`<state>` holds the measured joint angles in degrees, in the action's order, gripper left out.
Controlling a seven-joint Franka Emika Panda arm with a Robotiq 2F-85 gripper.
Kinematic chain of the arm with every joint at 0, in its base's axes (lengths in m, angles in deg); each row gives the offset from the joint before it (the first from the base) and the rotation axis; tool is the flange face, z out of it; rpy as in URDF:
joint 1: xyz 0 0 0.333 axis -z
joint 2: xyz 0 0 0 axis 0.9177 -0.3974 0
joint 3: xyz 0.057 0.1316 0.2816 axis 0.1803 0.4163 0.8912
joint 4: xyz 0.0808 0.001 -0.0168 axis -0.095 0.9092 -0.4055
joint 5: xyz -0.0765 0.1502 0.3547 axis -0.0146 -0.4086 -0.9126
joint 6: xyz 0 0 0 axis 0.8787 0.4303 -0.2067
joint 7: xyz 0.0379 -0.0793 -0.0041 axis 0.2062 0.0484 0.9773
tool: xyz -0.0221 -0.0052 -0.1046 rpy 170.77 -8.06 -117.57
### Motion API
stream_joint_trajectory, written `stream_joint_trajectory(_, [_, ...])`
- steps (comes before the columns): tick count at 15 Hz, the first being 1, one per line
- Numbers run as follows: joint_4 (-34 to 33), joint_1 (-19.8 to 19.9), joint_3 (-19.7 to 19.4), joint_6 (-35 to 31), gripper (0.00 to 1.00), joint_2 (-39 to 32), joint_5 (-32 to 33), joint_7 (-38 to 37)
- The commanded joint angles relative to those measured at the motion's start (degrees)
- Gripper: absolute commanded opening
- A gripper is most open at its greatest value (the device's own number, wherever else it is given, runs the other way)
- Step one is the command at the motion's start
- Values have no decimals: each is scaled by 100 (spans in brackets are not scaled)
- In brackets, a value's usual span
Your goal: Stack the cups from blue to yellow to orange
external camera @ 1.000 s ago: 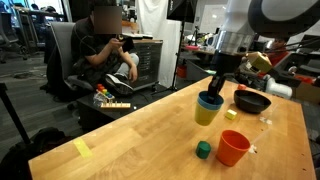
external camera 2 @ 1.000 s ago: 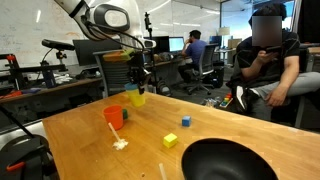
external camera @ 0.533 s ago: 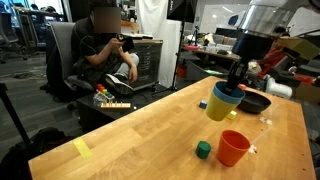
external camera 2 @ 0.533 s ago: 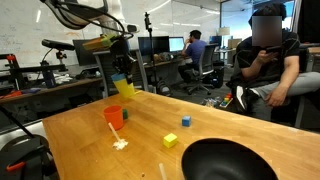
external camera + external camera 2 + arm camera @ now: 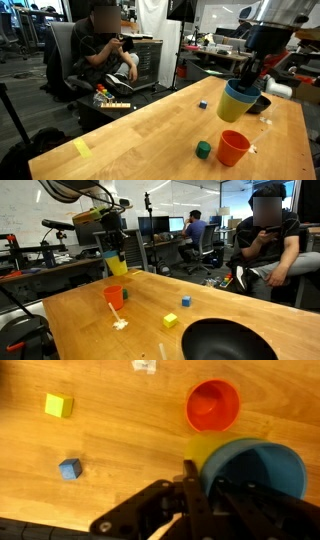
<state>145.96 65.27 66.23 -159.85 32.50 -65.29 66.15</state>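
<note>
The orange cup stands empty below the pair I am holding. I should next move my gripper over the orange cup's opening (image 5: pixel 235 139) (image 5: pixel 212 403) and lower the pair inside to release the light blue cup's rim.
My gripper (image 5: pixel 246 82) is shut on the rim of the light blue cup (image 5: pixel 243 94), which sits nested inside the yellow cup (image 5: pixel 235 107). I hold the pair in the air, above and a little beyond the orange cup (image 5: pixel 232 147), which stands upright on the wooden table. In an exterior view the held pair (image 5: pixel 115 262) hangs above the orange cup (image 5: pixel 114 296). In the wrist view the blue cup (image 5: pixel 255 472) fills the lower right inside the yellow cup (image 5: pixel 205 450), with the orange cup (image 5: pixel 212 406) just above it. The gripper (image 5: pixel 200 485) clamps the rim.
A dark wide bowl (image 5: pixel 252 101) sits behind the cups and fills the near corner (image 5: pixel 225 340) in an exterior view. Small blocks lie on the table: a green (image 5: pixel 204 150) cylinder, a blue (image 5: pixel 69 468) cube and a yellow (image 5: pixel 58 405) cube. A seated person (image 5: pixel 105 50) is beyond the table edge.
My gripper has lifted the blue and yellow cups off the table and carried them sideways to above the orange cup. The orange cup, bowl and cubes have not moved.
</note>
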Motion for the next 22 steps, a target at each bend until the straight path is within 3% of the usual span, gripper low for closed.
stream_joint_trajectory(1, [-105,-38,-46,467,2,87,39,-133])
stream_joint_trajectory(16, [-158,51,-183,863,2,-345,61,-128])
stream_joint_trajectory(22, [33,35,-178,895,2,-313,-87,297])
